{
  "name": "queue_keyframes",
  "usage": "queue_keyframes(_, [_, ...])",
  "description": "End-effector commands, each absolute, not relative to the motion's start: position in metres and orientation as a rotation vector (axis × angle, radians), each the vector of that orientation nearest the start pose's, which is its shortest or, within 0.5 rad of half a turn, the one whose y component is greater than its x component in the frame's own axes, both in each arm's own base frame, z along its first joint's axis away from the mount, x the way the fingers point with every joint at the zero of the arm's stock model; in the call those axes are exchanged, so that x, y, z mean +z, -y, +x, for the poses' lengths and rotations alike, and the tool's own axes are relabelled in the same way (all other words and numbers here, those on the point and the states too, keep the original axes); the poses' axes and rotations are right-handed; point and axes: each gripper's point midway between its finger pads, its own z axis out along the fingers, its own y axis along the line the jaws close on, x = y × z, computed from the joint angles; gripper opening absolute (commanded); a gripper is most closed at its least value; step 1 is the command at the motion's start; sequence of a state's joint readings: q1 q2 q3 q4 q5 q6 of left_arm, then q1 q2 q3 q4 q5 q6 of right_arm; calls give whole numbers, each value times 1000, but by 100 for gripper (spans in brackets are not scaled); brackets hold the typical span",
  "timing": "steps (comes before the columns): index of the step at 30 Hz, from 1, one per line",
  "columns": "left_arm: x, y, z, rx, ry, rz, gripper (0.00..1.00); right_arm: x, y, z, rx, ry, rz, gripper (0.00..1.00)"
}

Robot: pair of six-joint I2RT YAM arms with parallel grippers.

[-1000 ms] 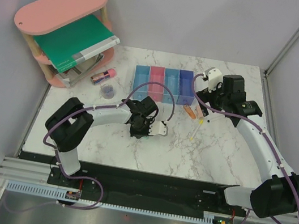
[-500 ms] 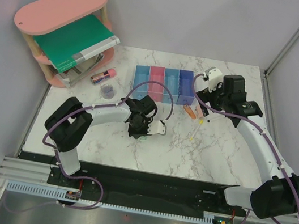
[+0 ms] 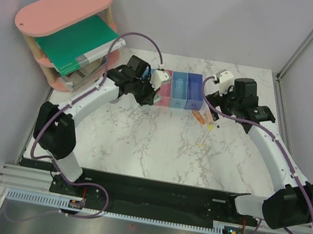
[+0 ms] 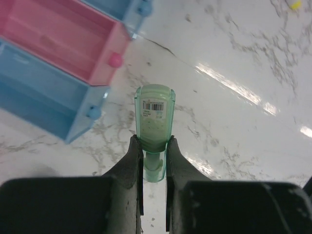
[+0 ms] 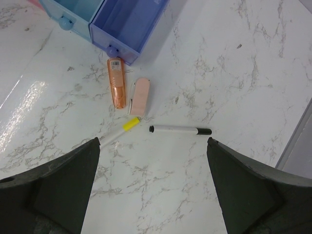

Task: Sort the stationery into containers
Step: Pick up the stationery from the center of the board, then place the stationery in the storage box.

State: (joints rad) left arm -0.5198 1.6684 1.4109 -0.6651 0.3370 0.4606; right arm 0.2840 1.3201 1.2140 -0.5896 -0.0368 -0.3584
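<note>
The mint-green capsule in my left gripper should move outward next, then down over the light blue bin nearest the shelf.
My left gripper (image 4: 154,146) is shut on the mint-green capsule (image 4: 154,124) and holds it above the marble, just in front of the leftmost light blue bin (image 4: 44,92) and the pink bin (image 4: 63,39). In the top view it (image 3: 149,93) is at the left end of the row of bins (image 3: 173,88). My right gripper (image 5: 153,141) is wide open and empty above the orange stick (image 5: 116,83), the peach stick (image 5: 141,96), the yellow-tipped stick (image 5: 119,130) and the black-and-white pen (image 5: 180,129). These lie in front of the dark blue bin (image 5: 127,24). The pink cylinder and purple disc are hidden by my left arm.
The pink oval-topped shelf (image 3: 66,12) with the green book (image 3: 78,44) stands at the back left, close to my left arm. Grey walls close in the table on the left, back and right.
My left gripper has carried the mint-green capsule from the middle of the table back to the left end of the bins. The right arm has not moved.
</note>
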Motion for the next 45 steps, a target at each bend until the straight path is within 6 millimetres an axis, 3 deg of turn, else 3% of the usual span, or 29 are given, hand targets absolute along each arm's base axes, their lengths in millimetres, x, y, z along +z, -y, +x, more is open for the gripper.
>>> queue_keyframes(1, [195, 228, 392, -481, -2105, 897, 2, 229, -90, 365, -26, -2094, -660, 98])
queue_keyframes(6, [191, 212, 452, -445, -2118, 692, 2, 229, -86, 369, -50, -2094, -638, 98])
queue_keyframes(11, [181, 219, 487, -539, -2157, 544, 2, 220, -85, 368, -49, -2108, -623, 98])
queue_keyframes(12, [171, 220, 493, -542, -2167, 545, 2, 214, -84, 368, -46, -2113, -623, 98])
queue_keyframes(22, [134, 217, 522, -467, -2199, 492, 2, 130, -101, 370, 121, -2271, -684, 98])
queue_keyframes(27, [121, 215, 523, -446, -2211, 520, 2, 115, -128, 371, 303, -2275, -740, 95])
queue_keyframes(32, [103, 213, 524, -432, -2235, 547, 3, 115, -141, 379, 375, -2263, -772, 94])
queue_keyframes(35, [101, 214, 524, -431, -2235, 568, 16, 112, -148, 382, 410, -2260, -795, 94])
queue_keyframes(38, [96, 213, 523, -424, -2240, 585, 39, 105, -154, 384, 443, -2271, -808, 94])
queue_keyframes(45, [100, 211, 520, -423, -2241, 608, 60, 82, -162, 398, 471, -2299, -818, 93])
